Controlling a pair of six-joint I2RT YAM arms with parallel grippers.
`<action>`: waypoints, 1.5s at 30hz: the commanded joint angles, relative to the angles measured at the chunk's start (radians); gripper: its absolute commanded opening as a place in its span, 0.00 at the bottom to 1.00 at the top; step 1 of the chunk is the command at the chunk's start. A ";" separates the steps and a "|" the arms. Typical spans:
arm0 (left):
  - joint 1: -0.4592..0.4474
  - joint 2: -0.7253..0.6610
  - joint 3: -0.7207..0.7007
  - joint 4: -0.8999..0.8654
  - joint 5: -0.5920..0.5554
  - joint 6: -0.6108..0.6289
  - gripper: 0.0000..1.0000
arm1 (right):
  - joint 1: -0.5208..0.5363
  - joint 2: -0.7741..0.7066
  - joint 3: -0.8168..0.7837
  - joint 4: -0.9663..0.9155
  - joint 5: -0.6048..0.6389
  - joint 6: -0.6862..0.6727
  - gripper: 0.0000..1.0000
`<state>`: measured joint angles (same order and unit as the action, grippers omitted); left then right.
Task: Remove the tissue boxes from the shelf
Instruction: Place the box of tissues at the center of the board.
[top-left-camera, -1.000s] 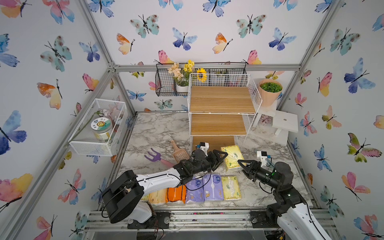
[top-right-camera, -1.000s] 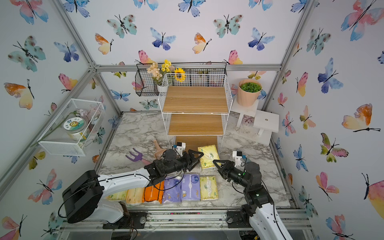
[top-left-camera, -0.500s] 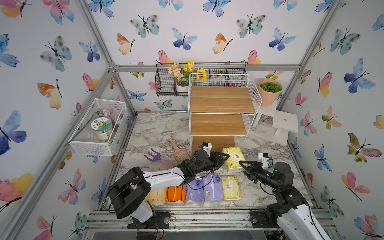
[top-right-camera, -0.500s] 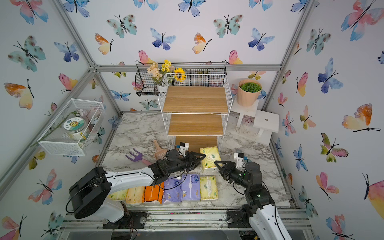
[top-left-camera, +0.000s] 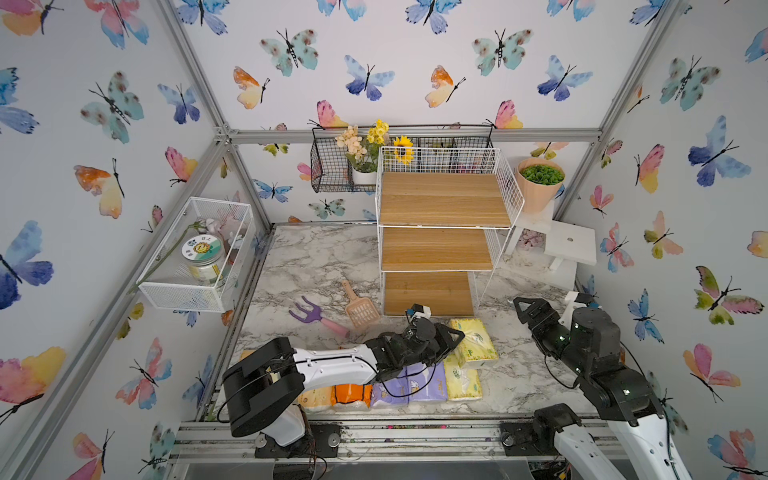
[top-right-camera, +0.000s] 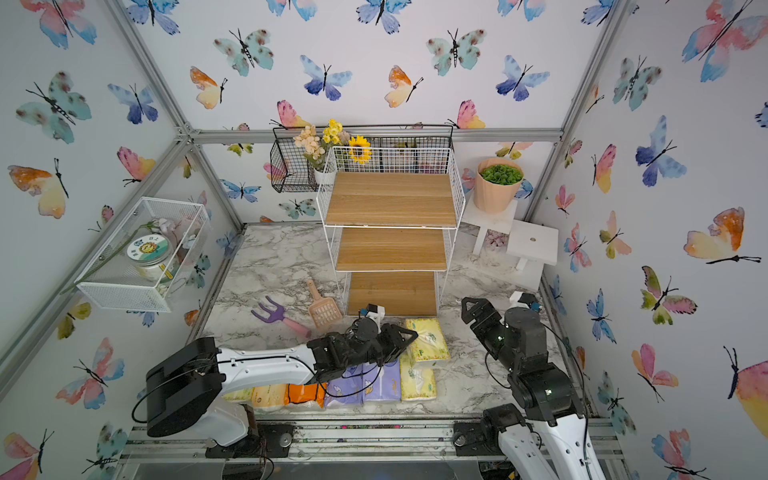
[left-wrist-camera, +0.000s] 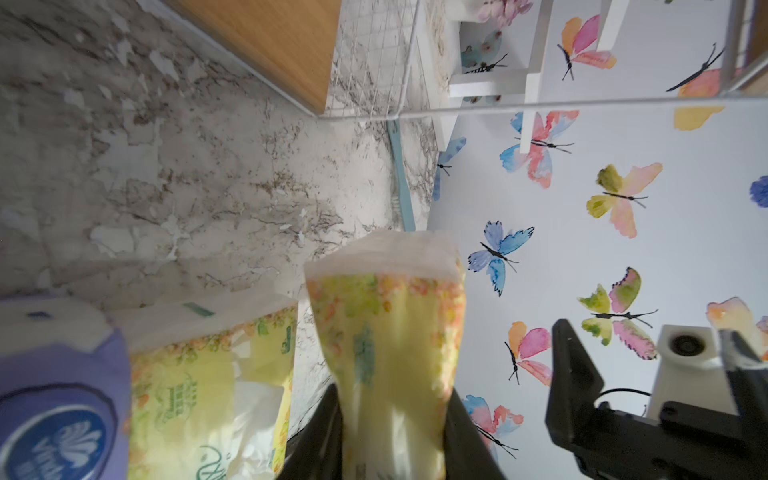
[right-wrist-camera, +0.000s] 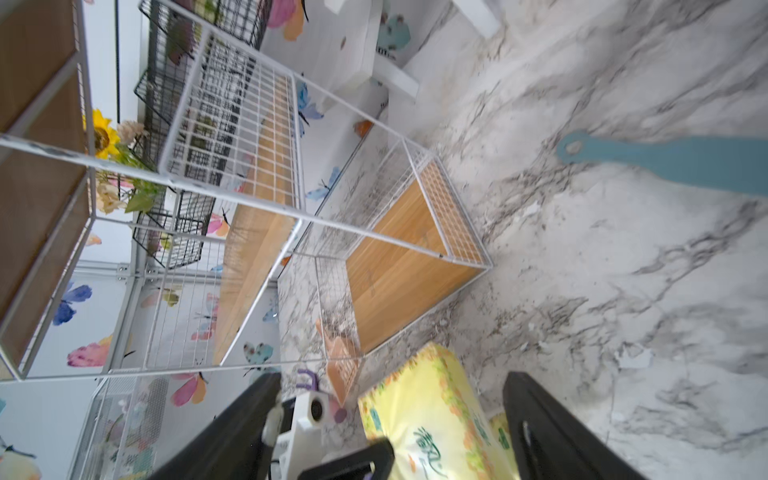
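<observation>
The left gripper lowers back past the row's yellow pack next. It then releases the held pack onto the bare marble beside it, which lies clear at the right end of the row.
The shelf (top-left-camera: 442, 199) (top-right-camera: 388, 199) stands at the back with all three wooden boards bare. My left gripper (top-left-camera: 451, 338) (left-wrist-camera: 392, 399) is shut on a yellow-green tissue pack (top-left-camera: 473, 343) (left-wrist-camera: 390, 332) in front of the shelf's lowest board. More tissue boxes lie in a row at the front edge: peach (top-left-camera: 316, 399), bright orange (top-left-camera: 351, 392), lilac (top-left-camera: 409, 384) and yellow (top-left-camera: 461, 378). My right gripper (top-left-camera: 525, 309) (right-wrist-camera: 388, 390) hangs open to the right of the held pack and apart from it, with nothing between its fingers.
A purple hand rake (top-left-camera: 309, 313) and a peach scoop (top-left-camera: 361, 309) lie left of the shelf. A blue-handled tool (right-wrist-camera: 673, 160) lies on the marble to its right. A white mesh basket with a jar (top-left-camera: 199, 253) hangs on the left wall. A white stool (top-left-camera: 569, 245) stands back right.
My left gripper has closed on the yellow-green pack. My right gripper has opened wide and drawn back to the right, away from that pack.
</observation>
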<state>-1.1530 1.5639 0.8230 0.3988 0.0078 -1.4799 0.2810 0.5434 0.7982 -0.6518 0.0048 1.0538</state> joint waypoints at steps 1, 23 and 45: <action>-0.054 0.082 0.117 -0.038 -0.078 0.094 0.15 | 0.001 0.004 0.049 -0.044 0.183 -0.055 0.88; -0.144 0.479 0.518 -0.387 -0.153 0.054 0.25 | 0.001 -0.047 0.009 -0.036 0.205 0.002 0.88; -0.136 0.052 0.330 -0.552 -0.596 0.169 0.95 | 0.001 -0.007 -0.201 0.084 0.224 0.004 0.87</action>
<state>-1.2934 1.6688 1.1927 -0.0731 -0.4240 -1.3613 0.2810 0.5171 0.6327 -0.6235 0.1860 1.0641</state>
